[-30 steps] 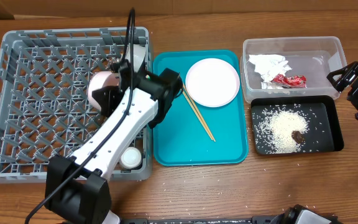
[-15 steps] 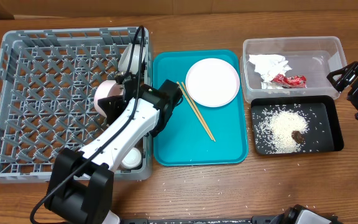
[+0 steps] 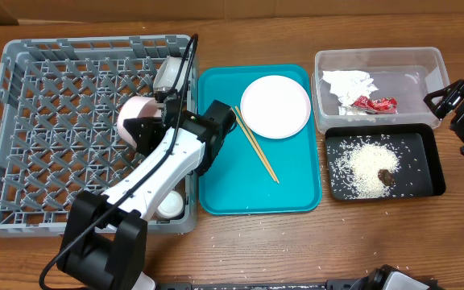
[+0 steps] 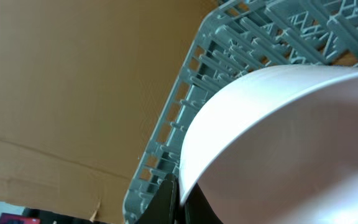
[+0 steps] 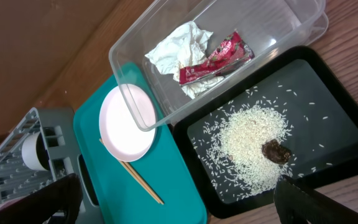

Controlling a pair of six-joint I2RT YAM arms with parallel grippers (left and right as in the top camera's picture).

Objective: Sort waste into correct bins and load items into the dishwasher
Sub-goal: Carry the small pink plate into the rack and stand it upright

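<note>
I need to lower the pink-white bowl on edge onto the rack's wires [image 3: 145, 89] beside the white cup before my left gripper lets go of the bowl's rim.
My left gripper [image 3: 145, 127] is shut on the rim of a pale pink-white bowl [image 3: 132, 113] and holds it on edge over the grey dish rack [image 3: 22, 97]. In the left wrist view the pink-white bowl fills much of the frame, with my fingers [image 4: 180, 200] pinched on its rim. A plate [image 3: 275, 106] and two chopsticks [image 3: 254, 143] lie on the teal tray [image 3: 296, 185]. The napkin [image 3: 348, 84] and red wrapper [image 3: 375, 103] lie in the clear tub [image 3: 377, 58]. Rice [image 3: 364, 166] and a brown lump [image 3: 386, 176] lie in the black tray [image 3: 429, 161]. My right gripper [image 3: 460, 110] is open and empty beside the tub.
A small white cup [image 3: 169, 74] sits at the rack's far right corner and a white bowl [image 3: 170, 205] at its near right corner. Loose rice grains dot the inside of the black tray. The right wrist view shows the tub [image 5: 229, 37], black tray [image 5: 328, 112] and teal tray [image 5: 185, 205].
My left gripper has shifted slightly over the rack's right side with the pink-white bowl in it. The right arm has not moved.
</note>
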